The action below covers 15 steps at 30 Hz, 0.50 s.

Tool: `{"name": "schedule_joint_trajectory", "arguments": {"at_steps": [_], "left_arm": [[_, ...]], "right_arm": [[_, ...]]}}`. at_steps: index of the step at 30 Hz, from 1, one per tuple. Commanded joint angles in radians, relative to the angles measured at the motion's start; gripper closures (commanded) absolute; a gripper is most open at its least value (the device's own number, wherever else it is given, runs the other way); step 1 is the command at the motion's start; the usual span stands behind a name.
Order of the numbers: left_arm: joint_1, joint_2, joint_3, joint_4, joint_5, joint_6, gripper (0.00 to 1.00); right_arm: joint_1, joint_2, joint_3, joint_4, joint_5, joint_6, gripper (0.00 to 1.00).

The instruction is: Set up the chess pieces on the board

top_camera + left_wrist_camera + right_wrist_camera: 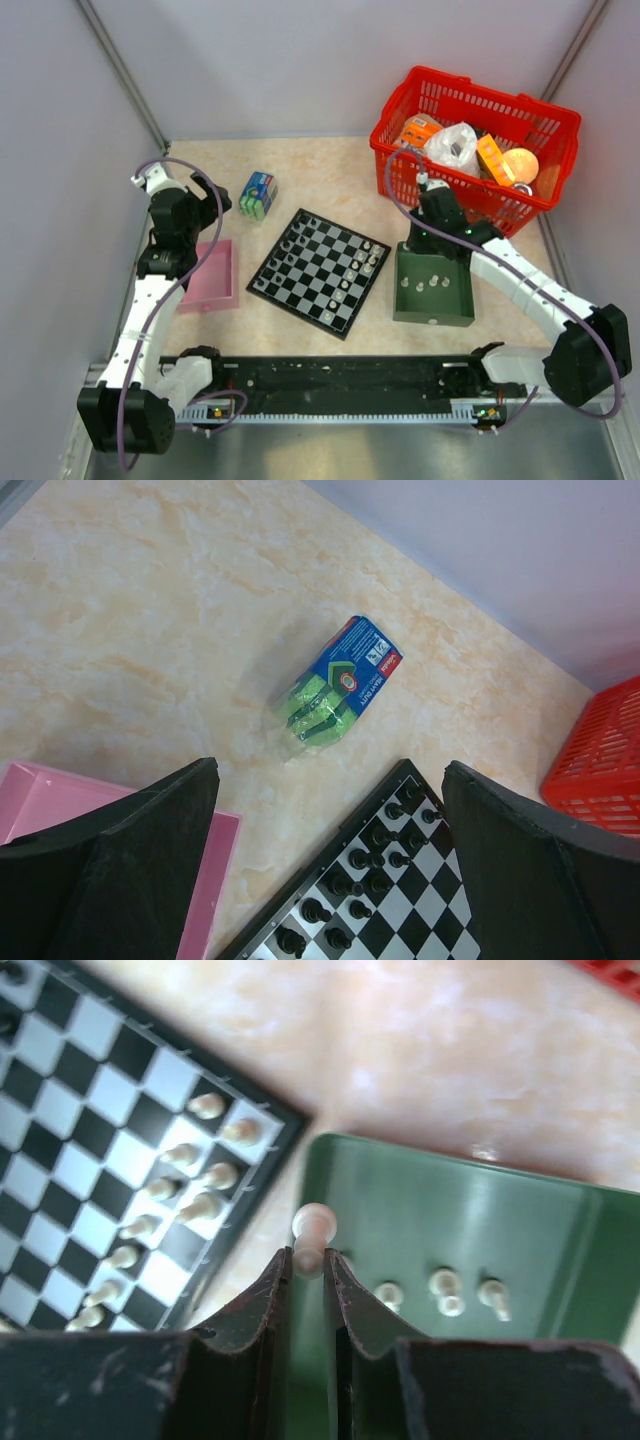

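Next, my right gripper lowers its pale piece onto the dark edge square (360,281) (182,1245) beside the outer pale row, since that square is empty.
The board (320,272) lies mid-table with dark pieces (293,247) along its left side and pale pieces (362,265) along its right. My right gripper (309,1257) is shut on a pale piece (314,1228) and holds it above the left edge of the green tray (520,1230). Four more pale pieces (443,1290) stand in that tray. My left gripper (330,780) is open and empty, above the table between the pink tray (60,800) and the board's dark corner (400,875).
A red basket (475,145) of groceries stands at the back right. A blue-and-green packet (259,195) lies behind the board. The pink tray (212,275) sits left of the board, the green tray (433,285) to its right.
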Motion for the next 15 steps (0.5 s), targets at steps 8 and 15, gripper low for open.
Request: {"name": "schedule_joint_trajectory", "arguments": {"at_steps": [8, 15], "left_arm": [[0.007, -0.025, -0.005, 0.05, -0.001, -0.008, 0.01], [0.007, -0.031, -0.008, 0.044, -0.019, 0.0, 0.01]], "right_arm": [[0.294, 0.117, 0.089, 0.053, 0.027, 0.126, 0.9], [0.372, 0.197, 0.073, 0.087, 0.02, 0.144, 0.9]]}}
